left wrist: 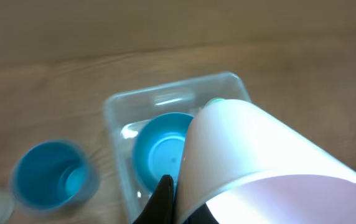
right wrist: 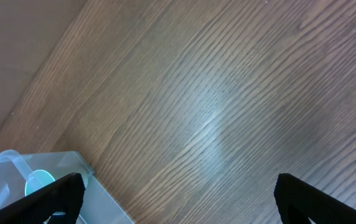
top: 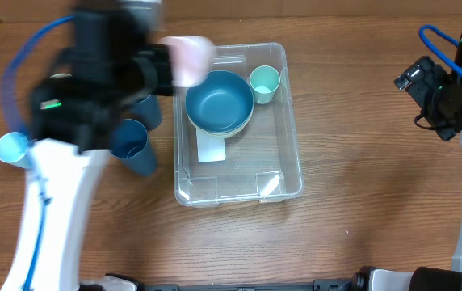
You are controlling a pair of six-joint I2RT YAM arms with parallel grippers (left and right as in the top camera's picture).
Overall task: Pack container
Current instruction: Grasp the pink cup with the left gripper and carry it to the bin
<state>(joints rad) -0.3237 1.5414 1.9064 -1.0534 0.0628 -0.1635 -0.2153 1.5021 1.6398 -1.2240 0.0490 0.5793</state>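
Observation:
The pink cup in my left gripper will go past the blue bowl (left wrist: pixel 159 152) to the mint cup (top: pixel 264 82) next, then down into the mint cup's empty opening.
The clear plastic container (top: pixel 283 166) sits mid-table with a white label on its bottom. Inside it are stacked bowls with a blue one on top (top: pixel 219 101) and a small mint cup (top: pixel 264 82). My left gripper (top: pixel 166 69) is shut on the rim of a pale pink cup (top: pixel 189 56) and holds it above the container's far left corner. In the left wrist view the pink cup (left wrist: pixel 259 162) fills the right side, above the container (left wrist: pixel 117 115) and the blue bowl (left wrist: pixel 159 152). My right gripper (right wrist: pixel 178 199) is open and empty over bare table, right of the container (right wrist: pixel 4 171).
Two dark blue cups (top: pixel 134 145) stand left of the container, one seen blurred in the left wrist view (left wrist: pixel 50 174). A light blue cup (top: pixel 10 147) stands at the far left. The right arm (top: pixel 449 89) sits at the right edge.

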